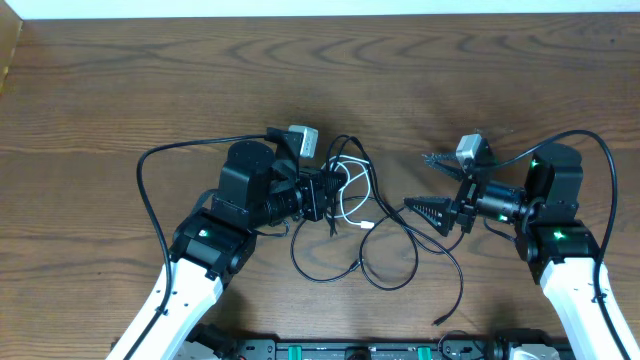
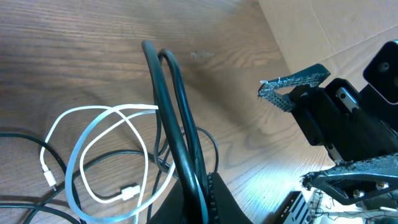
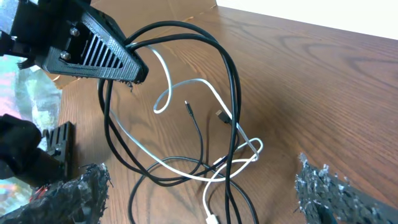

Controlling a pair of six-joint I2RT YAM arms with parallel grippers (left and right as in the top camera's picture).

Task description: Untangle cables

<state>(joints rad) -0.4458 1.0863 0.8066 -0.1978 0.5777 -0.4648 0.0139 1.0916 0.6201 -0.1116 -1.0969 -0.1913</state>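
Observation:
The left gripper moves up and outward next, then left in the overhead view to release the black cord bunch in the air above the tabletop, since low loops lie tangled.
The cables lie tangled mid-table: black cords in loops and one white cord. My left gripper is shut on a bunch of black cords, with a white strand pinched alongside, and holds them raised off the table. The white cord loops on the wood beside the left jaws. In the right wrist view the left gripper holds up the black cords and the white cord. My right gripper is open and empty, just right of the tangle, its jaws above the low strands.
A black cord's loose plug end trails toward the front edge. A cardboard box stands at the far left corner. A rail with electronics runs along the front edge. Bare wood lies behind the tangle.

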